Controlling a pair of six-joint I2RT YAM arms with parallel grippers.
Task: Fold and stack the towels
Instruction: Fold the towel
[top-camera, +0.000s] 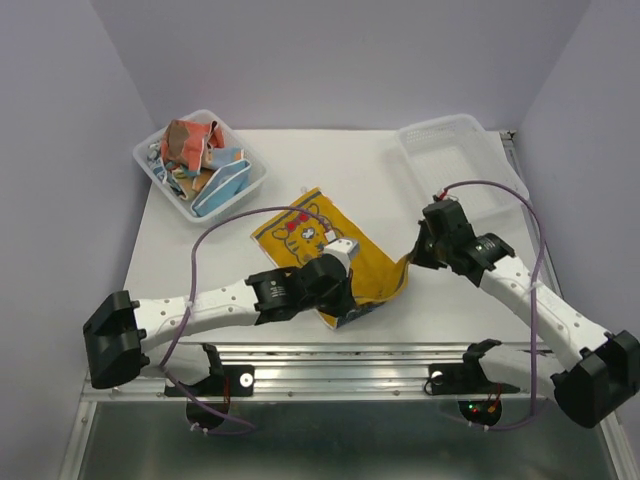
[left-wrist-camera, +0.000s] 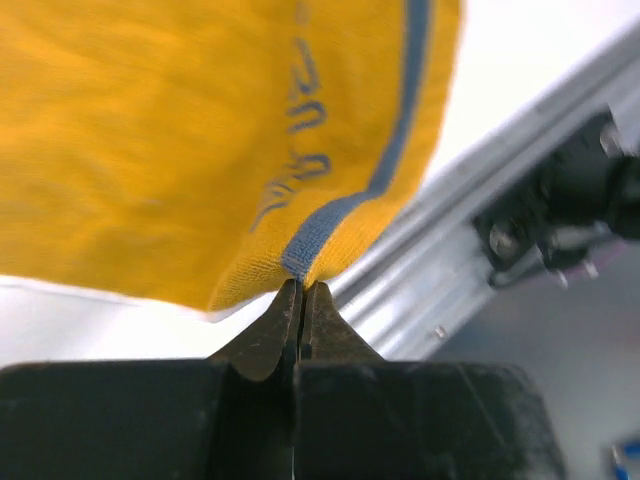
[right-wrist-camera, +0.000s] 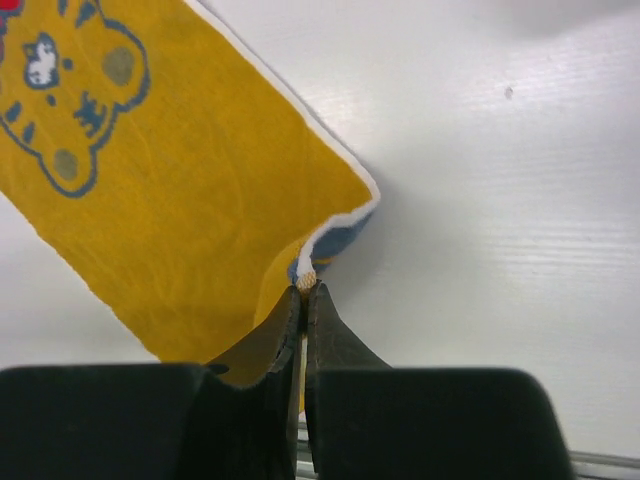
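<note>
The towel is still unfolded, so the left gripper next needs to bring the towel's pinched hem outward across the tiger print to the towel's corner nearest the filled basket and let it go.
A yellow towel with a blue tiger print and blue edging lies in the middle of the white table. My left gripper is shut on its near corner; in the left wrist view the gripper pinches the blue-edged hem of the towel. My right gripper is shut on the towel's right corner, lifted slightly; in the right wrist view the gripper holds the white-trimmed corner of the towel. Several more crumpled towels, red-orange and blue, sit in a clear basket at the back left.
The clear basket with towels stands at the back left. An empty clear basket stands at the back right. An aluminium rail runs along the table's near edge, close under the left gripper. Purple walls enclose three sides.
</note>
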